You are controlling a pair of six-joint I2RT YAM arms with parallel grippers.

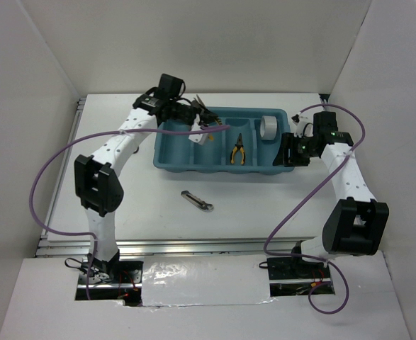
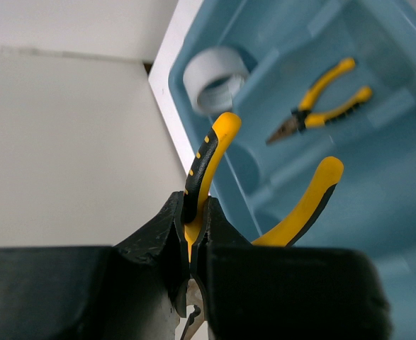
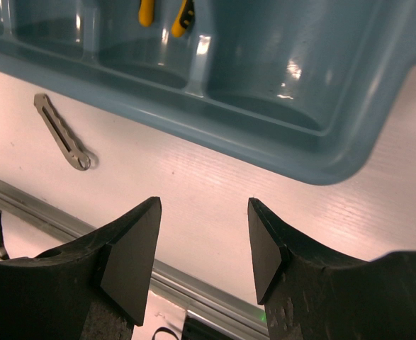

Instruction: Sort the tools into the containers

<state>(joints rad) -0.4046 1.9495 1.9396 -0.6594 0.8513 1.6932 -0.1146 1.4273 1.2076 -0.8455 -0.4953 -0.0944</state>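
Observation:
Next, my left gripper carries its pliers to the right in the top view, lowers into the tray's third compartment (image 1: 238,147) (image 2: 315,112) and releases them, since matching pliers already lie there.
The teal tray (image 1: 172,152) lies mid-table with four long compartments. My left gripper (image 1: 193,119) hovers over the tray's left half. It is shut on one handle of yellow-and-black pliers (image 2: 209,152), and the other handle (image 2: 303,202) hangs free. A second pair of pliers (image 1: 237,150) lies in the third compartment from the left and shows in the left wrist view (image 2: 317,99). The grey tape roll (image 1: 269,127) sits at the far end of the rightmost compartment. The slim grey utility knife (image 1: 197,201) lies on the table in front of the tray. My right gripper (image 1: 293,150) is open and empty by the tray's right end. I cannot make out the scissors.
White walls enclose the table on the left, back and right. In the right wrist view the tray's corner (image 3: 349,159) is just beyond the open fingers (image 3: 133,248), with the knife (image 3: 62,132) to the left and a metal rail (image 3: 193,283) along the near table edge.

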